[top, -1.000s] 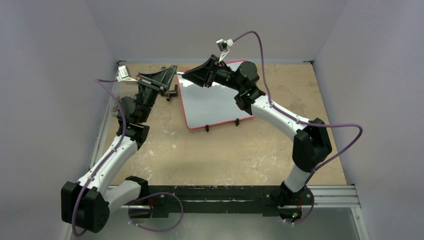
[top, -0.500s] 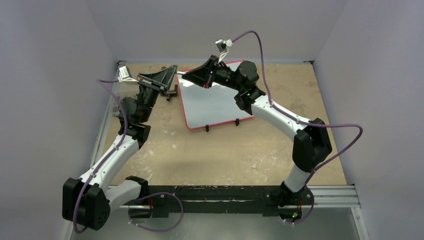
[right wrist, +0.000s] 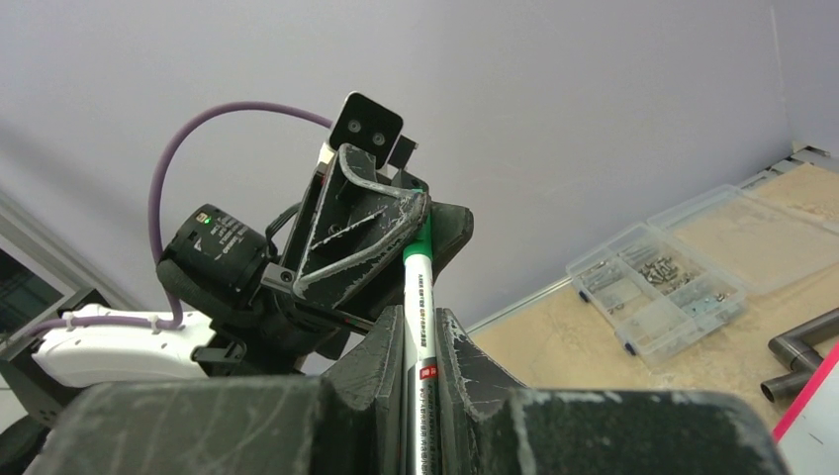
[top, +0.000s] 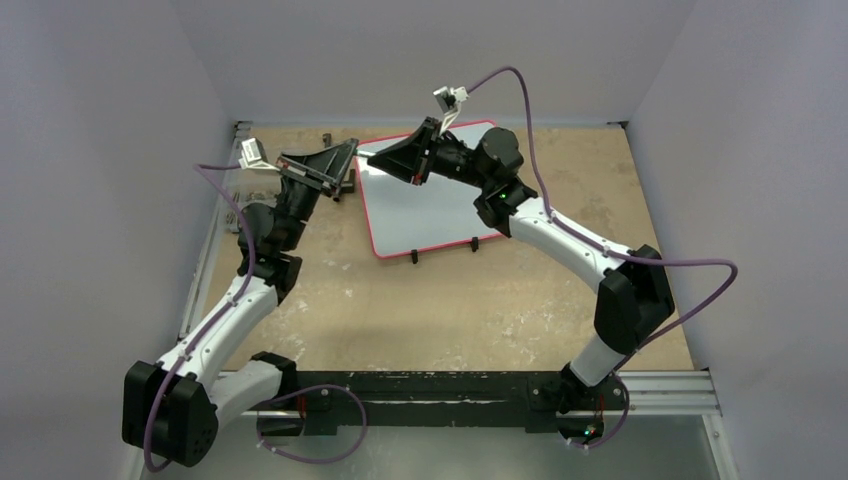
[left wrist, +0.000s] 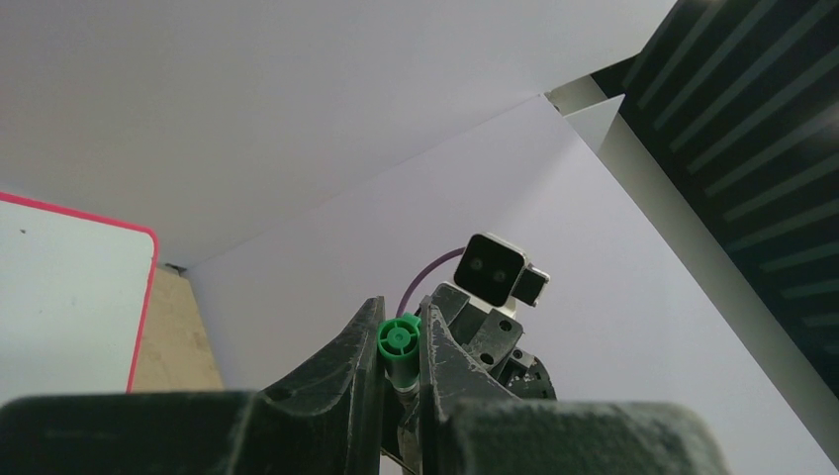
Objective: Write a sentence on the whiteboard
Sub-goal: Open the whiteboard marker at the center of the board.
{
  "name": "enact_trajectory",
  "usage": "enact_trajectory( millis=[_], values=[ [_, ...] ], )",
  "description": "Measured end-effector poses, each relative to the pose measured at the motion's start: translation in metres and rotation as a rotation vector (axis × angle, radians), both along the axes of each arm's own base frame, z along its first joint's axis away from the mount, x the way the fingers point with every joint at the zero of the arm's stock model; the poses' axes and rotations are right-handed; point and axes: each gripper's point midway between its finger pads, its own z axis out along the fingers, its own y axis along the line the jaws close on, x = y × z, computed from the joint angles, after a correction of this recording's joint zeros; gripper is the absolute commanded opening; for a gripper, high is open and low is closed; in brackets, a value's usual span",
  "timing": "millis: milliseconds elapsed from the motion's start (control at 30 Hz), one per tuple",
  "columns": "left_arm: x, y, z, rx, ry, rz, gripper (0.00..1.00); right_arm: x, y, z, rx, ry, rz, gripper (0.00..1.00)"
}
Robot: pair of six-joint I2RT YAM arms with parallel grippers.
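The left gripper pulls away next, then moves back and down onto bare tabletop beside the whiteboard to release the green cap (left wrist: pixel 399 341), as the cap still covers the marker.
The whiteboard (top: pixel 425 205), glossy white with a thin red frame, lies on the table at the back; its corner also shows in the left wrist view (left wrist: pixel 59 287). The sentence is out of view: the board's visible surface is bare. Both grippers meet tip to tip above the board's far left corner. A white marker (right wrist: pixel 419 267) with a green cap (left wrist: pixel 399 341) spans between them. My left gripper (left wrist: pixel 401 322) is shut on the capped end. My right gripper (right wrist: pixel 418 315) is shut on the marker's barrel. From above, the left gripper (top: pixel 340 162) and right gripper (top: pixel 375 160) almost touch.
A clear parts box (right wrist: pixel 658 287) with small hardware sits on the table near the back wall. A black pipe piece (top: pixel 345 187) lies just left of the board. Two black clip feet (top: pixel 414 257) stick out from the board's near edge. Purple cables loop over both arms.
The right arm has shifted slightly, its elbow moving a little right. The left gripper has stayed shut on the marker's cap.
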Motion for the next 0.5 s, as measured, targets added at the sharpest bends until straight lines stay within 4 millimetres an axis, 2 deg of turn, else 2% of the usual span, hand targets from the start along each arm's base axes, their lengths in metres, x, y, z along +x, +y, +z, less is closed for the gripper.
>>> enact_trajectory(
  millis=[200, 500],
  values=[
    [-0.017, -0.009, -0.004, 0.02, -0.026, -0.065, 0.0, -0.016, -0.013, -0.004, -0.006, -0.011, -0.014, 0.0],
    [-0.026, -0.02, -0.017, 0.049, -0.02, -0.13, 0.0, -0.026, -0.026, -0.016, 0.019, 0.029, -0.02, 0.0]
  ],
)
